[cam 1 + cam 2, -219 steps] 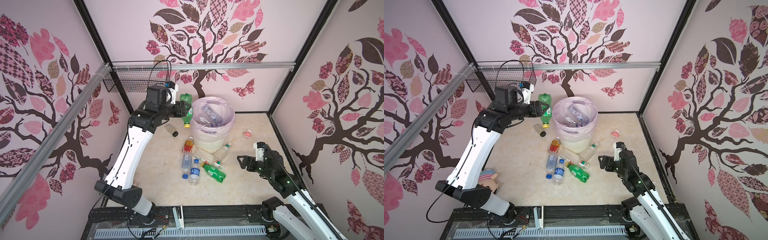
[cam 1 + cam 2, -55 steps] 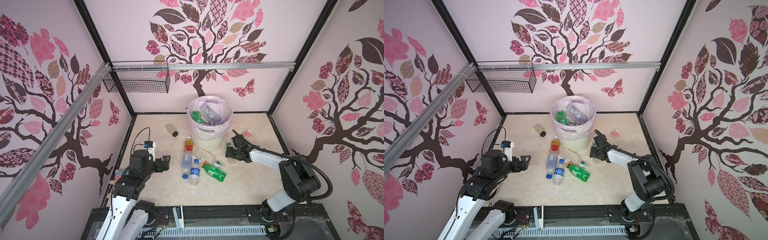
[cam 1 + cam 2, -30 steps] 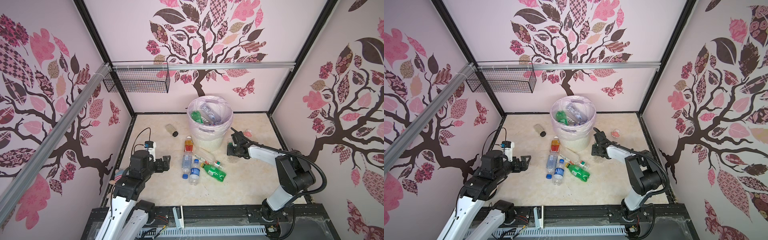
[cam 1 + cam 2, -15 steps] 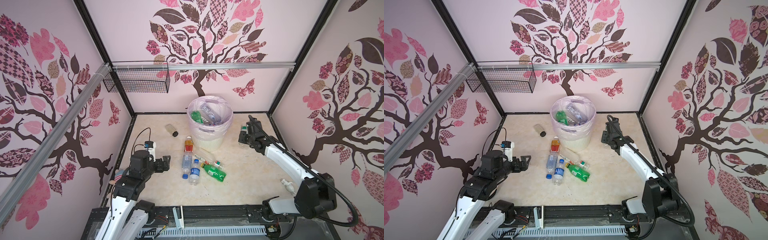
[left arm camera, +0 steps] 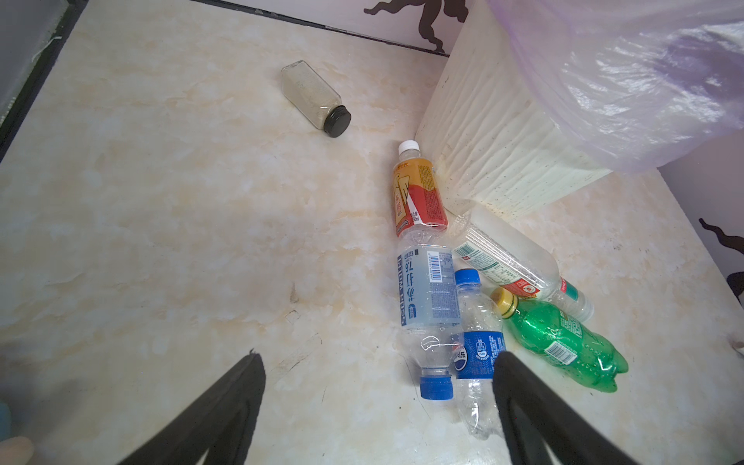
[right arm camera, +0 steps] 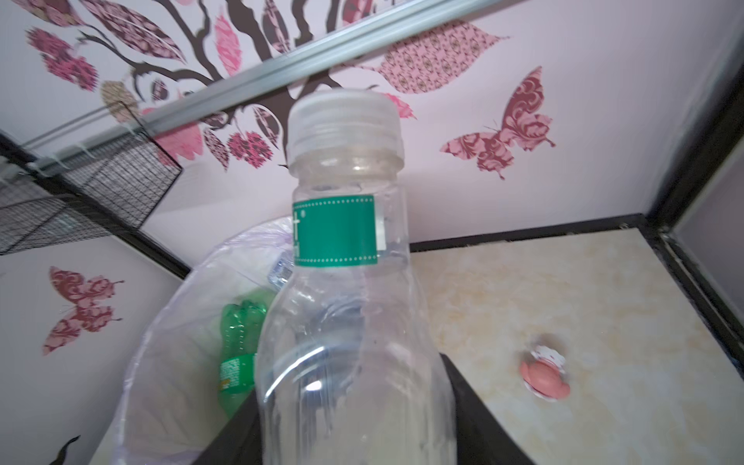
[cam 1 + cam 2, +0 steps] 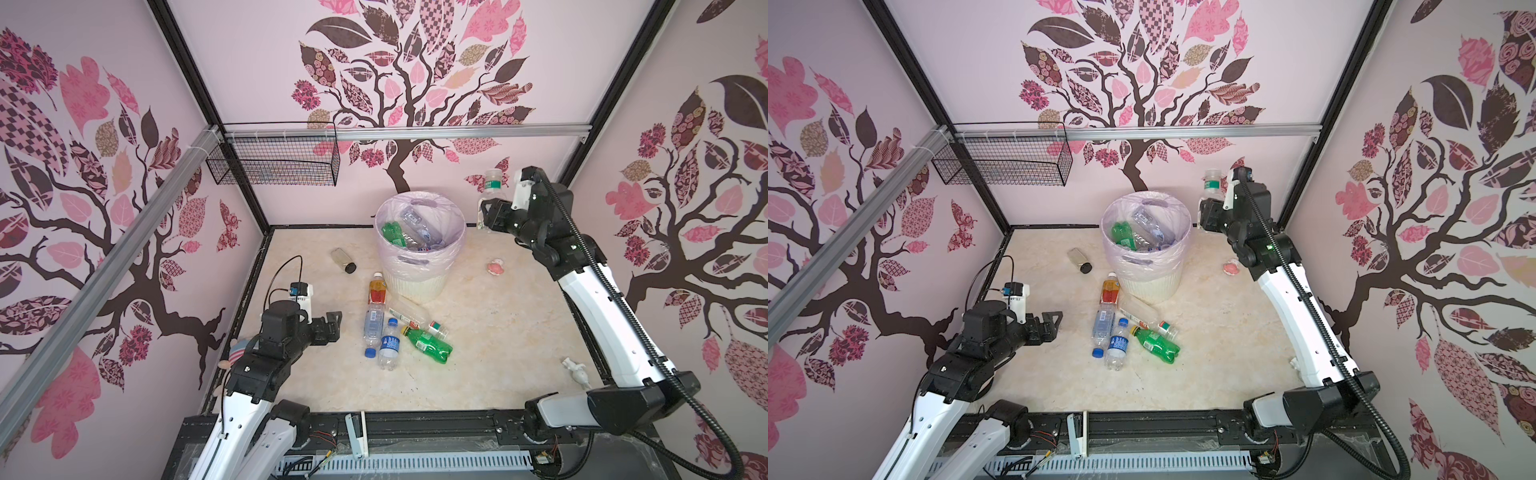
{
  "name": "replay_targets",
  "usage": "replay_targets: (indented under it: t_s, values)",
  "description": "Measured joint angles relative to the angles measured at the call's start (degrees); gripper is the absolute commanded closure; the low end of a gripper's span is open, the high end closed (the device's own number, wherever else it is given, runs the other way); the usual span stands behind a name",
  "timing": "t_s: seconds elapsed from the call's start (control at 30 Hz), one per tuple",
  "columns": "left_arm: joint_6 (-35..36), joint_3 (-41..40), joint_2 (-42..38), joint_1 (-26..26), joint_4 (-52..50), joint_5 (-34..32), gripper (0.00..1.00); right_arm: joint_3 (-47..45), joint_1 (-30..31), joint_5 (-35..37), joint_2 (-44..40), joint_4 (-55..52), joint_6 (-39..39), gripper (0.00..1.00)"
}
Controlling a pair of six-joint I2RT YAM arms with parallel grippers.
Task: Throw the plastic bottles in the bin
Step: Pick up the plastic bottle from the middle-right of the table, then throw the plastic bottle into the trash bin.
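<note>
Next, my right gripper carries the clear plastic bottle (image 7: 493, 187) sideways over the bin's opening (image 7: 430, 222) and releases it there, because it still hangs out beside the bin's rim.
My right gripper (image 7: 488, 212) (image 6: 350, 386) is shut on a clear plastic bottle (image 7: 493, 187) (image 6: 346, 282) with a green label and a white cap. It holds the bottle upright in the air, just right of the bin (image 7: 415, 287) (image 7: 1152, 287). A green bottle (image 7: 392, 232) and clear ones lie inside the bin. Several bottles lie in front of it: an orange-red labelled one (image 5: 418, 197), two clear blue-capped ones (image 5: 428, 290), a green one (image 5: 563, 342) and a clear one (image 5: 511, 261). My left gripper (image 7: 332, 326) (image 5: 378, 358) hangs open, just left of them.
A brownish jar with a black lid (image 7: 344, 259) lies left of the bin. A pink toy (image 7: 495, 268) lies on the floor to the bin's right. A black wire basket (image 7: 274, 162) hangs on the back left wall. A small white object (image 7: 575, 370) sits near the right wall.
My right arm has lifted the green-labelled bottle from the floor beside the bin up to rim height at the back right. The left arm has stayed still.
</note>
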Motion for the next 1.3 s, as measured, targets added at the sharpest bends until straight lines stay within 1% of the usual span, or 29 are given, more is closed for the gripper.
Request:
replay_targets:
  t_s: [0.13,0.2,0.4,0.63,0.9,0.97,1.07,1.1,1.3]
  values:
    - [-0.1,0.0,0.0,-0.5,0.0,-0.5,0.09,3.9,0.4,-6.6,3.7,-0.3,0.4,0.49]
    - [-0.1,0.0,0.0,-0.7,0.0,-0.7,0.09,5.2,1.1,-8.9,5.7,-1.0,0.6,0.49]
    - [-0.2,0.0,0.0,-1.0,0.0,-1.0,0.09,9.2,3.4,-11.7,11.1,-3.1,0.6,0.47]
    - [-0.2,0.0,-0.3,-1.3,0.0,-1.3,0.09,10.3,4.3,-13.0,14.8,-4.3,0.5,0.45]
    - [-0.2,0.0,-0.6,-1.3,0.0,-1.3,0.10,10.3,4.5,-12.6,16.3,-4.9,0.5,0.41]
    - [-0.2,0.0,-0.6,-1.4,0.0,-1.3,0.10,10.3,4.6,-12.3,16.3,-4.9,0.5,0.38]
    - [-0.2,0.0,-0.6,-1.4,0.0,-1.3,0.10,10.3,4.6,-11.7,16.3,-4.9,0.7,0.28]
    - [-0.2,0.0,-0.6,-1.4,0.0,-1.3,0.10,10.3,4.6,-11.5,16.3,-4.9,0.7,0.25]
    - [-0.2,0.0,-0.2,-1.5,0.0,-1.3,0.10,10.3,4.9,-10.2,16.3,-4.9,0.3,0.20]
